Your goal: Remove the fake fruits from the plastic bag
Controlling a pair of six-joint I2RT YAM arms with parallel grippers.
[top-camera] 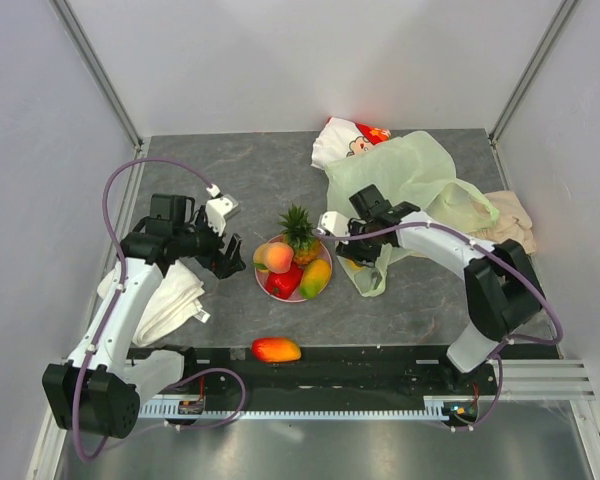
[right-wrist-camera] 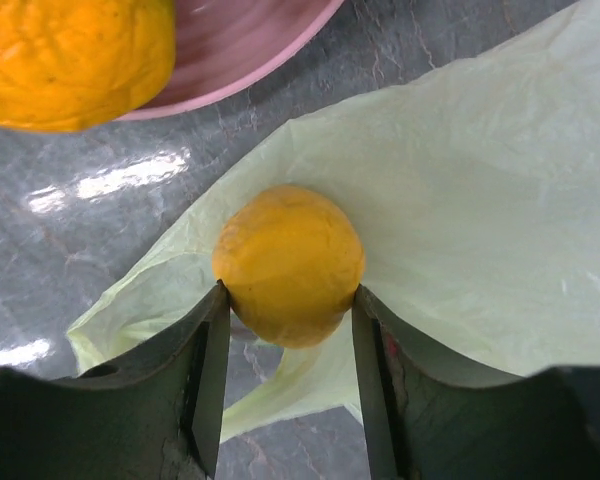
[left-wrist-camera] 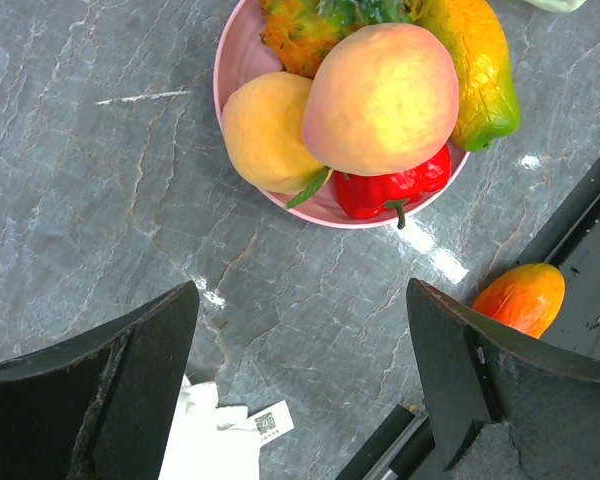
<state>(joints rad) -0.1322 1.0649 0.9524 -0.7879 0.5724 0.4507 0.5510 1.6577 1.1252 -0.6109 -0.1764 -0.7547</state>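
Next, my right gripper swings up and to the left in the top view over the plate's mango (right-wrist-camera: pixel 72 65) to release the yellow-orange fruit (right-wrist-camera: pixel 288 262), since fruits already collect there.
The pale-green plastic bag (top-camera: pixel 420 170) lies crumpled at the right rear, its mouth facing the pink plate (top-camera: pixel 326 256). My right gripper (top-camera: pixel 348 258) is at that mouth. In the right wrist view its fingers (right-wrist-camera: pixel 208 340) press both sides of a yellow-orange round fruit (right-wrist-camera: pixel 288 262) resting on the bag's film (right-wrist-camera: pixel 480 200). The plate holds a pineapple (top-camera: pixel 300 235), two peaches (top-camera: pixel 277 258), a red pepper (top-camera: pixel 283 282) and a mango (top-camera: pixel 315 278). Another mango (top-camera: pixel 276 349) lies by the near rail. My left gripper (left-wrist-camera: pixel 302 290) hovers open over bare table, just short of the plate (left-wrist-camera: pixel 242 60).
A white cloth (top-camera: pixel 170 295) lies under the left arm. A cartoon-printed pouch (top-camera: pixel 350 140) sits behind the bag and a beige cloth (top-camera: pixel 510 215) at its right. A black rail (top-camera: pixel 360 355) runs along the near edge.
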